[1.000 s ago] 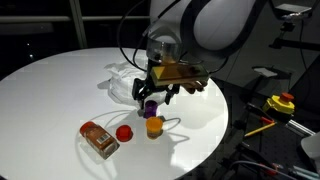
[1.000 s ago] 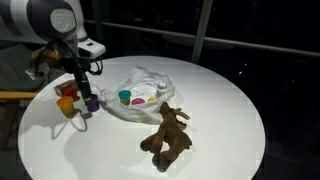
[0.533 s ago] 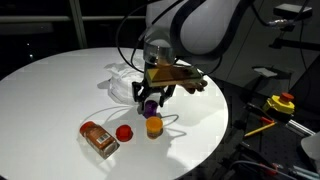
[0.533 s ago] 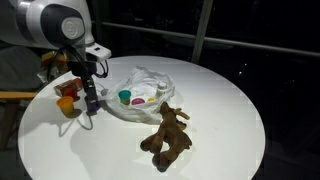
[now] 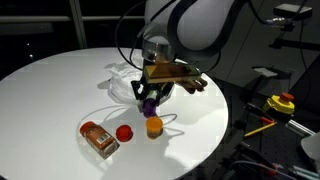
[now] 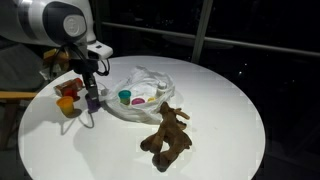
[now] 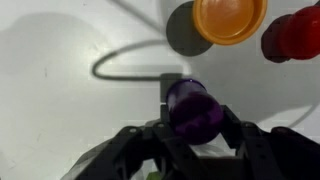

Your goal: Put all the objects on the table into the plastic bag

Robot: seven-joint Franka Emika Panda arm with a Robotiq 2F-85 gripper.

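That part of the bag is across my gripper from the orange cup. My gripper needs to lift over the bag's bare white part [image 6: 154,84] next, then lower and release the purple cup.
A small purple cup [image 7: 190,108] lies between my gripper's [image 7: 191,118] dark fingers, which press on both its sides just above the white round table [image 5: 60,90]. Both exterior views show the gripper [image 5: 150,101] [image 6: 90,97] pointing down beside the crumpled clear plastic bag [image 5: 125,86] [image 6: 142,90]. An orange cup [image 5: 153,126] [image 7: 230,18] and a small round red object [image 5: 124,132] [image 7: 295,32] sit close by. A brown jar [image 5: 98,138] lies past the small round red object. A brown plush toy [image 6: 165,135] lies on the table by the bag.
Small coloured cups [image 6: 126,97] are inside the bag. A thin loop of shadow lies on the table near the purple cup. Off the table's edge stands a yellow box with a red button [image 5: 281,103]. The arm's bulk hangs over the table's rim.
The jaws have closed in from wide open onto the purple cup. The arm has shifted only slightly; the other objects stay where they were.
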